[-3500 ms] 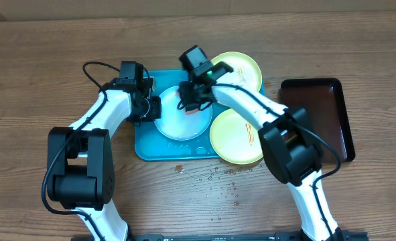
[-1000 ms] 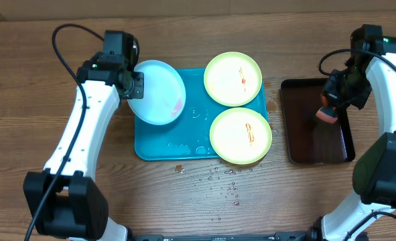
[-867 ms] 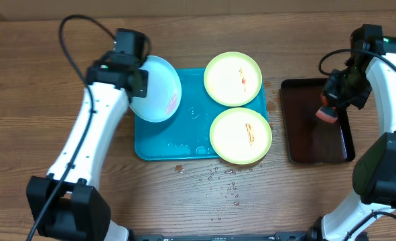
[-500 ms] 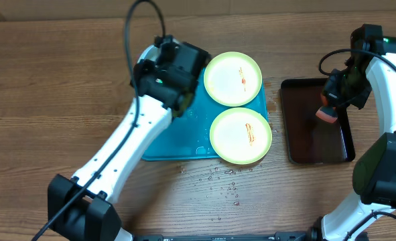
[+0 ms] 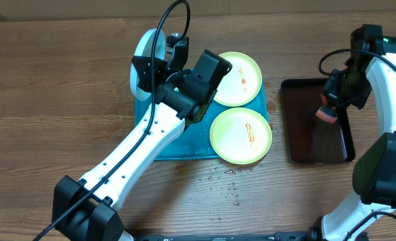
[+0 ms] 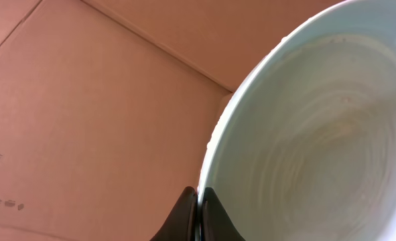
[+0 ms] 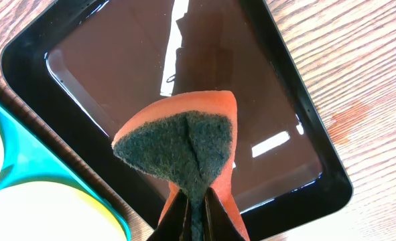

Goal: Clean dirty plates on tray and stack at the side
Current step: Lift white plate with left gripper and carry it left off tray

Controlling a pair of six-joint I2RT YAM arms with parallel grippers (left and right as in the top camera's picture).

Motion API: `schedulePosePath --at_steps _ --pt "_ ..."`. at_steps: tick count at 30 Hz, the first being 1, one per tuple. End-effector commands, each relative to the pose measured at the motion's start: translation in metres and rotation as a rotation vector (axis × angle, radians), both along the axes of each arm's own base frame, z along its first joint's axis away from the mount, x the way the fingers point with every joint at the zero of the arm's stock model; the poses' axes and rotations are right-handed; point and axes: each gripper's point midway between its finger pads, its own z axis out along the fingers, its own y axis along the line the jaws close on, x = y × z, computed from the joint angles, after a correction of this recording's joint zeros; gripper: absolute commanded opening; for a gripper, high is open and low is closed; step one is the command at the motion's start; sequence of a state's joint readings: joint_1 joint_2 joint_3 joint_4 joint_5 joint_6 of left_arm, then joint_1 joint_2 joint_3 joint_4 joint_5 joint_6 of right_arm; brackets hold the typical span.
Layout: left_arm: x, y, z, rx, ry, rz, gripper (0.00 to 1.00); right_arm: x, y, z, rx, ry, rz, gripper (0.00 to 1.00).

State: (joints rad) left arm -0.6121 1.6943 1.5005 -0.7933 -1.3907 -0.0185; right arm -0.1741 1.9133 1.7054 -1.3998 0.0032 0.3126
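The left gripper swings left in the overhead view next, turns the plate flat and lowers it beside the turquoise tray, where the table is bare.
My left gripper (image 5: 159,61) is shut on the rim of the light-blue rimmed plate (image 5: 141,59) and holds it raised and turned on edge above the far left corner of the turquoise tray (image 5: 199,146). In the left wrist view the plate's pale inside (image 6: 318,134) fills the right side, with its rim pinched between the fingers (image 6: 198,213). Two green-rimmed plates with red smears lie on the tray's right side, one far (image 5: 234,77) and one near (image 5: 241,136). My right gripper (image 5: 330,107) is shut on an orange sponge (image 7: 184,137) above the dark tray.
A dark glossy tray (image 5: 315,150) with liquid in it lies at the right, and shows in the right wrist view (image 7: 298,167). Droplets and crumbs (image 5: 219,182) are scattered on the wooden table in front of the turquoise tray. A cardboard wall (image 6: 84,100) stands behind.
My left arm has lifted the blue-rimmed plate off the tray's left side, swung over the tray and tipped the plate on edge. The right arm with the sponge has moved up and over to the dark tray.
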Motion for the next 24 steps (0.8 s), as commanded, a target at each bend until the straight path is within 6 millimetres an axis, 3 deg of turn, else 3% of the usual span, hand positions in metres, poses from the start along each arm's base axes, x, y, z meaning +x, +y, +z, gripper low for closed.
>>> schedulePosePath --at_steps 1,8,14,20,24 --pt "-0.004 0.002 0.020 -0.009 -0.059 0.015 0.04 0.001 0.001 0.005 0.001 -0.020 0.005 0.04" --pt "0.007 -0.010 -0.029 -0.212 0.131 -0.118 0.04 0.001 0.001 0.005 0.001 -0.020 0.009 0.04" --pt "0.007 -0.006 -0.086 -0.585 0.310 -0.141 0.04 0.001 0.001 0.005 0.001 -0.019 0.009 0.04" --pt "0.012 0.036 -0.117 -1.007 0.390 -0.083 0.04 0.000 0.001 0.005 0.002 -0.016 0.009 0.04" --pt "0.012 0.093 -0.121 -1.240 0.329 0.008 0.04 0.000 0.001 0.005 0.002 -0.016 0.009 0.04"
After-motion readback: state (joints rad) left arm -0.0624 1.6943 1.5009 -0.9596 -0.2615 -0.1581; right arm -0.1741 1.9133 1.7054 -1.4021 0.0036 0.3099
